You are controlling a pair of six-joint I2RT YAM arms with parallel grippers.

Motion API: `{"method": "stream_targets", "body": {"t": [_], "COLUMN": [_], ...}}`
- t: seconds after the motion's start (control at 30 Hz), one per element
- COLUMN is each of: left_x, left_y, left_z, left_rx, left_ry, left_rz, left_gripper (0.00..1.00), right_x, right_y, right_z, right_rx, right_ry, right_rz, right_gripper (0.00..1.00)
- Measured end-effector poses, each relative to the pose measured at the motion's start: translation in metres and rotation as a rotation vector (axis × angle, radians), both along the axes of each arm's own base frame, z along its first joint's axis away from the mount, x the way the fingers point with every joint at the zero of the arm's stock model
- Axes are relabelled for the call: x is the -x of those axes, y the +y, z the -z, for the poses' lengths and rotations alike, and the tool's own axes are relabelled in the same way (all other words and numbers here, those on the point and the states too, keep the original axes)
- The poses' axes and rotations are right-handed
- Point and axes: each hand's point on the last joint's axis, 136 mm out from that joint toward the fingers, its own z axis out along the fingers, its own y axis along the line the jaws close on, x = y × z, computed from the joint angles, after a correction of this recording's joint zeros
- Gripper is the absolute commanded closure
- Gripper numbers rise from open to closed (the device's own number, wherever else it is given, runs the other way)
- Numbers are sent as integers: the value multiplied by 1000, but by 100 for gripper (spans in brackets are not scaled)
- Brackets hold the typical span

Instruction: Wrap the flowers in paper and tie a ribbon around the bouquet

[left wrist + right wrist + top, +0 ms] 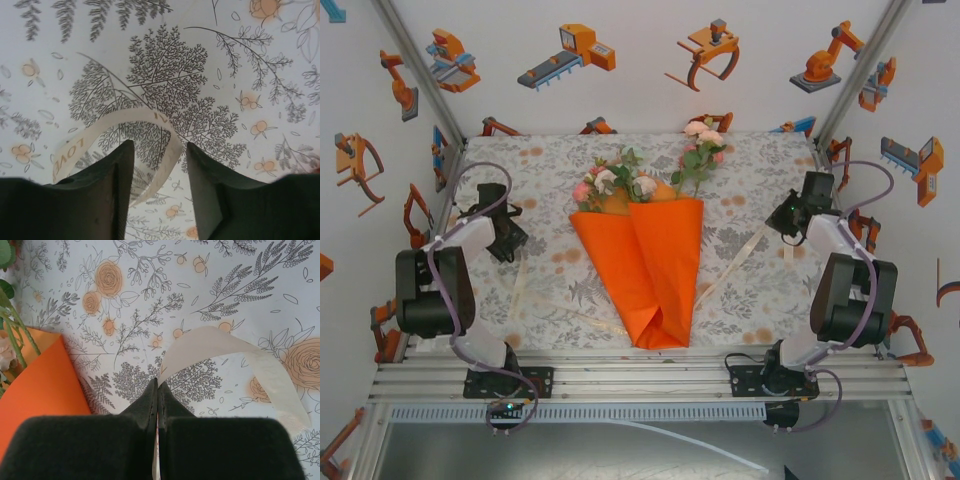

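Note:
I should next sweep my right gripper over the orange paper and release the ribbon (735,262) past the paper's opposite edge, which lies across the paper toward my left gripper.
The bouquet lies mid-table: pink, peach and white flowers (620,182) top a bright orange paper (650,265) cone pointing toward me. The cream ribbon (735,262) runs out from under the cone on both sides. My right gripper (158,380) is shut on the ribbon (215,340), which arcs up and to the right from its tips; it sits right of the cone (778,222). My left gripper (160,144) stands left of the cone (512,245), jaws apart. A curl of ribbon (120,117) printed "LOVE" passes between the fingers, lying against the left one.
The floral-print tablecloth (550,170) covers the table inside white walls with robot pictures. In the right wrist view the paper's edge (45,390) and green stems (15,340) are at the left. Purple-grey cables (470,180) loop over both arms. Metal rails (640,380) run along the near edge.

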Motion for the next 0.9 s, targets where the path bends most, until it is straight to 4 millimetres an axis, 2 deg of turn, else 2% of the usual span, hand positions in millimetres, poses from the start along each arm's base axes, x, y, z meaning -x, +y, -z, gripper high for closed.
{"method": "stream_targets", "body": {"t": [0.03, 0.07, 0.17, 0.27, 0.33, 0.47, 0.6, 0.7, 0.77, 0.9], "left_x": [-3, -5, -22, -38, -57, -104, -127, -133, -129, -91], "left_y": [-2, -2, -3, 4, 15, 43, 59, 59, 56, 49], "left_z": [5, 6, 1, -15, -37, -97, -144, -158, -154, -127], "left_rx": [5, 7, 13, 14, 13, 5, -2, 10, 27, 47], "left_ry": [15, 21, 2, -36, -87, -249, -365, -400, -397, -324], "left_rz": [15, 15, 32, 19, -4, -46, -64, -56, -49, -52], "left_gripper": [90, 100, 100, 100, 100, 100, 100, 100, 100, 100], "right_x": [0, 0, -2, -5, -9, -17, -20, -20, -20, -23], "right_y": [0, -1, -3, -6, -11, -23, -24, -22, -20, -11], "right_z": [0, -1, -3, -8, -10, -9, -7, -6, -7, -11], "right_rx": [0, -1, -2, -3, -6, -15, -23, -39, -51, -81], "right_ry": [-1, -2, -7, -22, -32, -41, -41, -40, -42, -52], "right_rz": [1, 2, 8, 21, 40, 75, 81, 77, 69, 34], "right_gripper": [100, 100, 100, 100, 100, 100, 100, 100, 100, 100]}}
